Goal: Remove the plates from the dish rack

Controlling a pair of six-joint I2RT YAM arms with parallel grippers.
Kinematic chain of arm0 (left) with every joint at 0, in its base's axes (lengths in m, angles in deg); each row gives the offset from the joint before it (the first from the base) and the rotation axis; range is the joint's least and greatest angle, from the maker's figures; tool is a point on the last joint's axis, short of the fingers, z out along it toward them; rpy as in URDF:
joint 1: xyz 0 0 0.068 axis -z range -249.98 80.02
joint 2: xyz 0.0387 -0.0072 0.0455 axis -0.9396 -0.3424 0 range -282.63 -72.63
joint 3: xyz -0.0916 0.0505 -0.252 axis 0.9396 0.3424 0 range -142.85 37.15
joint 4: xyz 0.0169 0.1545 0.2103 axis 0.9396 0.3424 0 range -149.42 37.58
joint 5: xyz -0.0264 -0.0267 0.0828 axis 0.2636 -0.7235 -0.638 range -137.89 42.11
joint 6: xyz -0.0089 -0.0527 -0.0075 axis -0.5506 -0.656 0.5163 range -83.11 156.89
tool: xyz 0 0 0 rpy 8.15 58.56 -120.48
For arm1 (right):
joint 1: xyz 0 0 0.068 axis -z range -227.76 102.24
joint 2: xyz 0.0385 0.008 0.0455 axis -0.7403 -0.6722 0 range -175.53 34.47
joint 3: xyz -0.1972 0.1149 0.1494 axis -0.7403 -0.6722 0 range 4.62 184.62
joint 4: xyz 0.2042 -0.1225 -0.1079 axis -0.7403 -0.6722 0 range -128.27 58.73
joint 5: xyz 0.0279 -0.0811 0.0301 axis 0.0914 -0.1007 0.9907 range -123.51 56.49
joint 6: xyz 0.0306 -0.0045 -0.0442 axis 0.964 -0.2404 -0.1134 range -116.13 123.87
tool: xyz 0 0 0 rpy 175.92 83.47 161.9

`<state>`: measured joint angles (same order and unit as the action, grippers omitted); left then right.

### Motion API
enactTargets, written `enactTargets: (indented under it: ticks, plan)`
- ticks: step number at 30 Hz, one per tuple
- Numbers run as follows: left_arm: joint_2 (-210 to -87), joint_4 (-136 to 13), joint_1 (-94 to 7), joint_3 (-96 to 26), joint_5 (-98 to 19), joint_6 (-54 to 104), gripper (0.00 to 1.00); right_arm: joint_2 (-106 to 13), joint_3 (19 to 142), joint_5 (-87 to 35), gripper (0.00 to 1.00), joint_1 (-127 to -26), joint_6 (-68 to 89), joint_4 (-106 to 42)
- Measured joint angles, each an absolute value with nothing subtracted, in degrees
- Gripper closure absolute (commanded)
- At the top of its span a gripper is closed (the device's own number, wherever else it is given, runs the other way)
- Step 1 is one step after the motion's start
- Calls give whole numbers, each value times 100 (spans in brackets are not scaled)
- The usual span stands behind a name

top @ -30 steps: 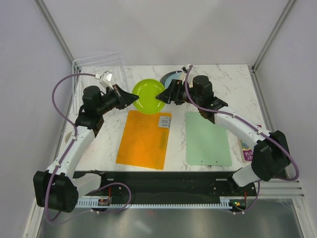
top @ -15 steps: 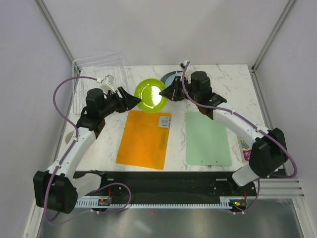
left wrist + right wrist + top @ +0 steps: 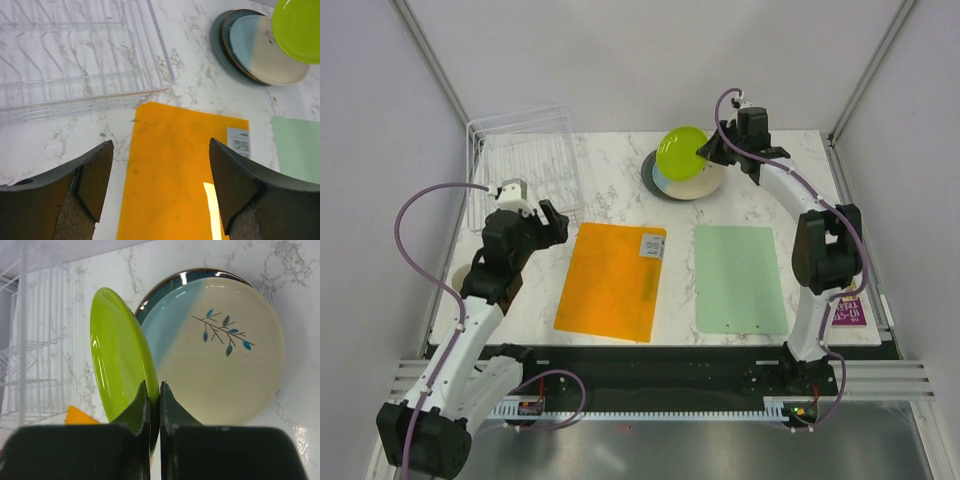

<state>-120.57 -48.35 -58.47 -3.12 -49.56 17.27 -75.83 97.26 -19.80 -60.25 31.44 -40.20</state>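
The robot's right gripper will next go down onto the pale blue and cream plate (image 3: 694,186) (image 3: 212,352) and let go of the lime green plate, since the lime green plate is still above the stack.
My right gripper (image 3: 706,152) (image 3: 154,387) is shut on the rim of the small lime green plate (image 3: 682,150) (image 3: 115,355). It holds the plate tilted on edge above a stack of plates (image 3: 688,180) (image 3: 220,350) at the back of the table. The top plate of the stack is pale blue and cream with a leaf sprig. My left gripper (image 3: 556,222) (image 3: 160,145) stands open and empty over the orange mat's far left corner. The white wire dish rack (image 3: 520,160) (image 3: 150,92) sits at the back left, and no plate shows in it.
The orange mat (image 3: 612,280) (image 3: 185,175) and a pale green mat (image 3: 740,278) lie flat on the marble table in front of the arms. A purple card (image 3: 848,312) lies at the right edge. Grey walls close in on both sides.
The left gripper opened, let go of the lime green plate and drew back to the near left. The right gripper closed on the plate and carried it back and right, over the stack.
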Motion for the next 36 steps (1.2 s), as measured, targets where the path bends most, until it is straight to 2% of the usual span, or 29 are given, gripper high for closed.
enactTargets:
  ticks: [7, 11, 13, 15, 16, 17, 18, 20, 21, 24, 26, 27, 31, 36]
  plan:
    - [-12140, -4842, -5847, -251, -5481, 1858, 17, -8826, 10314, -1932, 100, -5931, 3120, -4346]
    - [-12171, -4848, -5847, -236, -5529, 1856, 17, -9063, 10517, -1859, 100, -5870, 3133, -4368]
    - [-12177, -4861, -5849, -203, -5529, 1856, 17, -9113, 10622, -1870, 97, -5817, 3100, -4379]
    - [-12206, -4863, -5847, -190, -5527, 1856, 17, -9141, 10670, -1892, 81, -5772, 3085, -4387]
    - [-12225, -4863, -5847, -188, -5527, 1856, 17, -9154, 10687, -1897, 67, -5745, 3078, -4390]
    - [-12247, -4868, -5847, -188, -5527, 1856, 17, -9176, 10707, -1897, 41, -5723, 3081, -4396]
    - [-12267, -4870, -5847, -188, -5525, 1856, 17, -9196, 10722, -1886, 29, -5704, 3078, -4394]
    - [-12291, -4868, -5847, -190, -5525, 1856, 17, -9216, 10729, -1901, 8, -5682, 3054, -4427]
    - [-12295, -4870, -5849, -190, -5522, 1856, 17, -9229, 10729, -1899, 6, -5669, 3037, -4442]
    - [-12298, -4877, -5849, -190, -5509, 1854, 17, -9246, 10729, -1901, 2, -5649, 2984, -4497]
    - [-12300, -4877, -5847, -188, -5501, 1854, 10, -9246, 10722, -1903, 2, -5651, 2952, -4525]
    - [-12300, -4877, -5847, -190, -5490, 1852, 1, -9242, 10703, -1910, 2, -5654, 2932, -4518]
    - [-12346, -4874, -5847, -190, -5450, 1825, 0, -8944, 10314, -2043, 2, -5667, 2842, -4446]
    - [-12630, -4793, -5847, -358, -5328, 1825, 0, -7561, 9214, -2583, 2, -5745, 2456, -4593]
